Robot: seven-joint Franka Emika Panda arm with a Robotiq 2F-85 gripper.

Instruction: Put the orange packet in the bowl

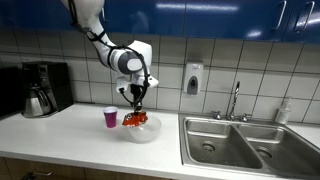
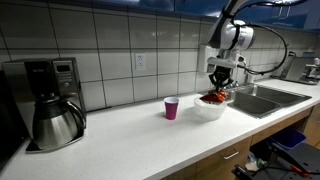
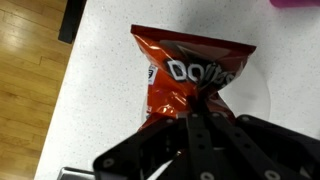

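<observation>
Next, my gripper will lower and release the packet at the bowl's middle [image 1: 145,127] below it, farther from the purple cup, since the packet pokes above the bowl's rim.
The orange packet [image 3: 185,75] is an orange-red crinkly snack bag with white lettering. In the wrist view my gripper [image 3: 203,100] is shut on its lower edge and the packet hangs over the translucent bowl [image 3: 262,95]. In both exterior views the packet [image 1: 135,119] [image 2: 212,97] sits at the top of the bowl [image 1: 141,131] [image 2: 209,109], right under my gripper [image 1: 137,104] [image 2: 220,84]. The packet does not rest on the bowl's bottom.
A small purple cup [image 1: 110,117] [image 2: 171,108] stands on the white counter beside the bowl. A coffee maker with a steel pot [image 2: 52,110] is at one end. A double steel sink [image 1: 240,143] with a tap lies at the other. The counter's front edge [image 3: 70,70] is close.
</observation>
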